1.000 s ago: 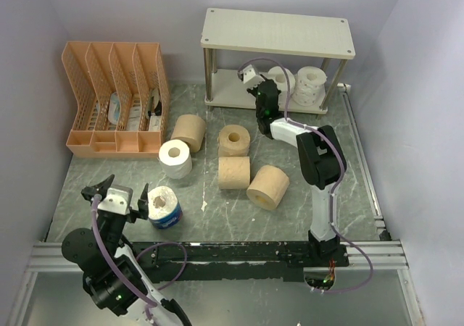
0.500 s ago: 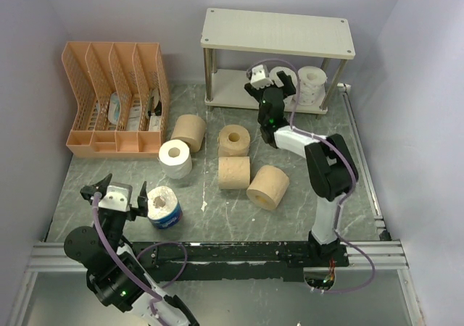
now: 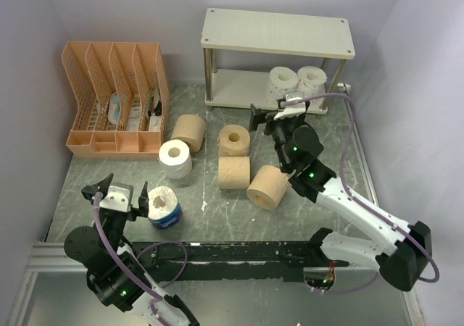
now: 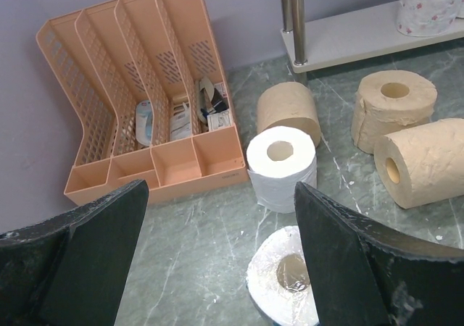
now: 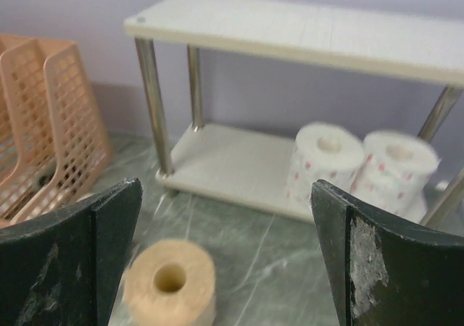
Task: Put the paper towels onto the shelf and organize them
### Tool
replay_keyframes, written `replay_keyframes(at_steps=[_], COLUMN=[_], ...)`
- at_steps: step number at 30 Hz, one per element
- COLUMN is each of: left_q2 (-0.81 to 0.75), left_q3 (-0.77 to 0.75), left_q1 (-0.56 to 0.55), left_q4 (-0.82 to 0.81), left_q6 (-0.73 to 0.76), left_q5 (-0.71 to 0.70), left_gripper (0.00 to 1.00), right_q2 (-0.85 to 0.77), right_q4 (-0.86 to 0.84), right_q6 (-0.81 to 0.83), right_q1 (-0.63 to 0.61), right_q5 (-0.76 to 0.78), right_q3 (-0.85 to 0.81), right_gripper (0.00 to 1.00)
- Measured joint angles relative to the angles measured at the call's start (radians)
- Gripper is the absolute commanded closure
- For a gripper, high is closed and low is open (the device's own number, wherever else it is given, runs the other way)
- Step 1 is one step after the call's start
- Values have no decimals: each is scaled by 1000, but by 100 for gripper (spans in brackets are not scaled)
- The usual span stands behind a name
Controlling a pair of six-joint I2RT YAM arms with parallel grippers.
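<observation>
I should pull my right gripper back, tip it down and lower it to the slanted tan roll below and behind, onto its near rim, clear of other rolls.
On the lower board of the shelf [image 3: 239,90] two white speckled paper towels [image 3: 281,82] [image 3: 312,81] stand side by side. My right gripper [image 3: 284,109] hangs open and empty in front of the shelf [image 5: 304,29], above the floor. Tan rolls [image 3: 190,132] [image 3: 234,140] [image 3: 234,172] [image 3: 268,187] lie mid-table; one tan roll [image 5: 170,282] shows below the right fingers. A white roll [image 3: 175,159] stands left of them. My left gripper [image 3: 119,190] is open just left of the blue-wrapped roll [image 4: 286,282], which sits by its right finger.
An orange mesh file organizer [image 3: 116,98] with small items stands at the back left. Walls close in on the left, back and right. A metal rail [image 3: 217,252] runs along the near edge by the arm bases.
The right gripper has opened and drawn back from the shelf's lower tier toward the table's middle. The left arm has not moved.
</observation>
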State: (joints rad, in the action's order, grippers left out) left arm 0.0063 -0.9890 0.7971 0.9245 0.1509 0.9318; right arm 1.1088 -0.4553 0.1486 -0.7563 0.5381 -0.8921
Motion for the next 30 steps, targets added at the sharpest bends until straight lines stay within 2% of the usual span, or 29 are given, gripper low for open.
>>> replay_keyframes(at_steps=[5,9,14,18,20,23,30], left_q2=[9,74,198,205,193,185,160], left_q3=[-1,-6,-6,-6,-6,-6,-6], left_q1=[-23,-81,-171,-179,-179,-180,-180], left_q4=[1,1,0,0,0,0,0], left_q6=[3,3,-3,-9,-10,-12,-13], left_q5=[11,11,-5,-12,-13,-15,-31], left_gripper=[6,6,7,6,6,6,6], right_q2=[-61,30,225,331,356,354,297], right_q4=[315,723,1233,1529,1630,1728,1802], right_q6=[-196,-334,-539,-667,-699,-736,-807], right_q1=[6,-25,-222,-380,-420,-447,-459], right_q5=[-43,-89,2,43,26,-1,16], right_q3=[19,-90,-402,-486,-481,-476,-409], right_gripper=[0,0,0,4,9,10,9])
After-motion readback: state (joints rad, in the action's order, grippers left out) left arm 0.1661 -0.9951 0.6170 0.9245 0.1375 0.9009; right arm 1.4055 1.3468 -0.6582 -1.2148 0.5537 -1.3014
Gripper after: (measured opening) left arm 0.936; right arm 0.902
